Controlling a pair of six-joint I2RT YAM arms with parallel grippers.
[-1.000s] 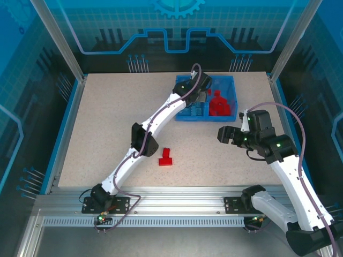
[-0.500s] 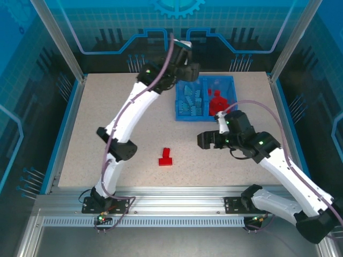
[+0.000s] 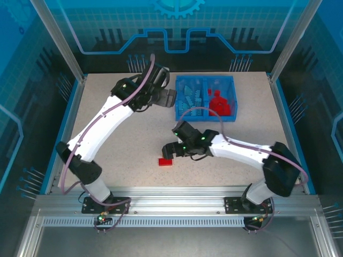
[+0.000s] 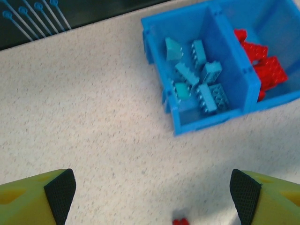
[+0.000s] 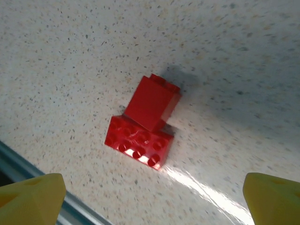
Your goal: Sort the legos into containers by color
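Observation:
Opposite sides of the square red lego below my right gripper are clear of the studded brick, so next I need to lower its open fingers around them and close.
Two red legos (image 5: pixel 143 124) lie touching on the table near the front, a small brick (image 5: pixel 155 100) against a studded 2x4 (image 5: pixel 138 141). My right gripper (image 5: pixel 154 197) hangs open just above them, nothing between its fingers; from above it (image 3: pixel 170 150) partly covers the red legos (image 3: pixel 165 161). The blue bin (image 3: pixel 206 118) holds light blue legos (image 3: pixel 191 97) in its left compartment and red ones (image 3: pixel 220 101) in its right. My left gripper (image 3: pixel 167 98) hovers open just left of the bin. Its wrist view looks down on the light blue legos (image 4: pixel 197 79) and red legos (image 4: pixel 262 65).
A speckled beige table (image 3: pixel 118 134) spreads left of the bin and the loose bricks. Blue side rails (image 3: pixel 67 128) and a metal front rail (image 3: pixel 177 195) border it. A red speck of lego (image 4: pixel 180 221) peeks in at the bottom edge of the left wrist view.
My left gripper left the bin's left compartment, swung left and opened. My right arm swept left and down across the table to the two loose red legos.

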